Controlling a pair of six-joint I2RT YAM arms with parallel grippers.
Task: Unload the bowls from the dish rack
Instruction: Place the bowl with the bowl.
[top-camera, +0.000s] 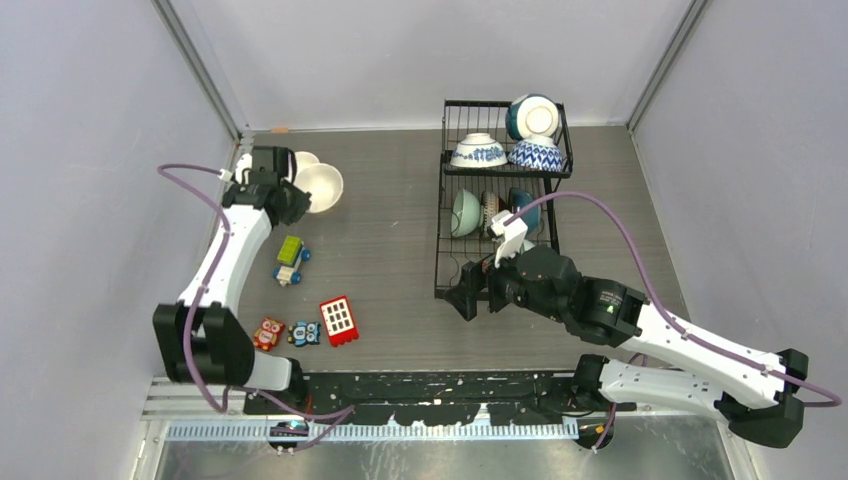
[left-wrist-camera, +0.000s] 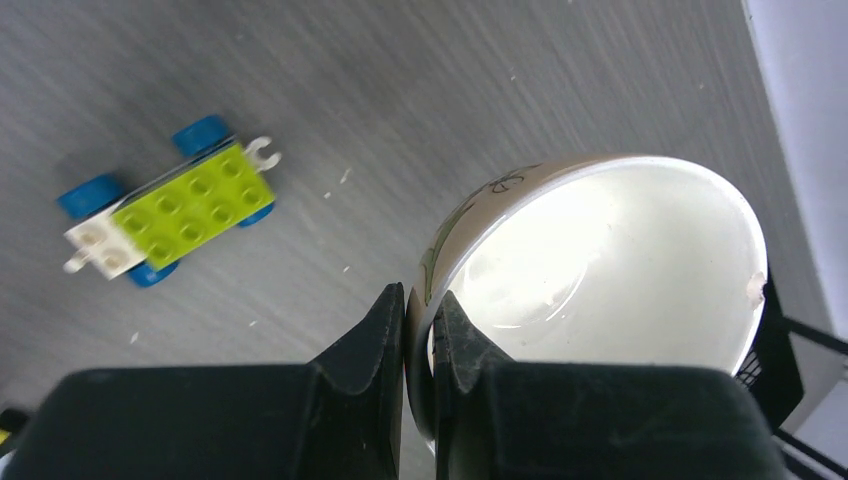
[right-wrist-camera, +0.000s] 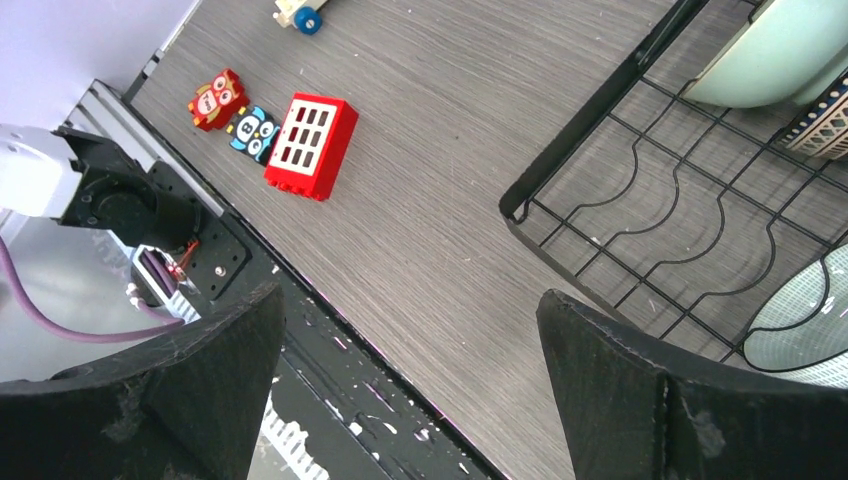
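My left gripper moves next away from my base over the second cream bowl (top-camera: 304, 160), then lowers the held bowl into it.
My left gripper (top-camera: 296, 198) (left-wrist-camera: 420, 322) is shut on the rim of a cream bowl (top-camera: 321, 186) (left-wrist-camera: 610, 262), one finger inside and one outside. A second cream bowl (top-camera: 303, 160) sits just behind it at the table's far left. The black wire dish rack (top-camera: 447, 255) (right-wrist-camera: 606, 112) stands right of centre. Its upper basket holds a blue-patterned bowl (top-camera: 478, 152), a blue chevron bowl (top-camera: 537, 155) and a teal bowl (top-camera: 532, 117). Below stand a pale green bowl (top-camera: 464, 212) (right-wrist-camera: 780, 50), a brown bowl (top-camera: 490, 210) and a dark teal bowl (top-camera: 522, 208). My right gripper (top-camera: 468, 288) (right-wrist-camera: 410, 330) hangs open at the rack's near left corner, holding nothing.
A lime toy car (top-camera: 291, 260) (left-wrist-camera: 180, 205) lies near the left arm. A red block (top-camera: 339, 320) (right-wrist-camera: 311, 145) and two owl blocks (top-camera: 268, 332) (top-camera: 304, 333) lie near the front edge. Walls close in on both sides.
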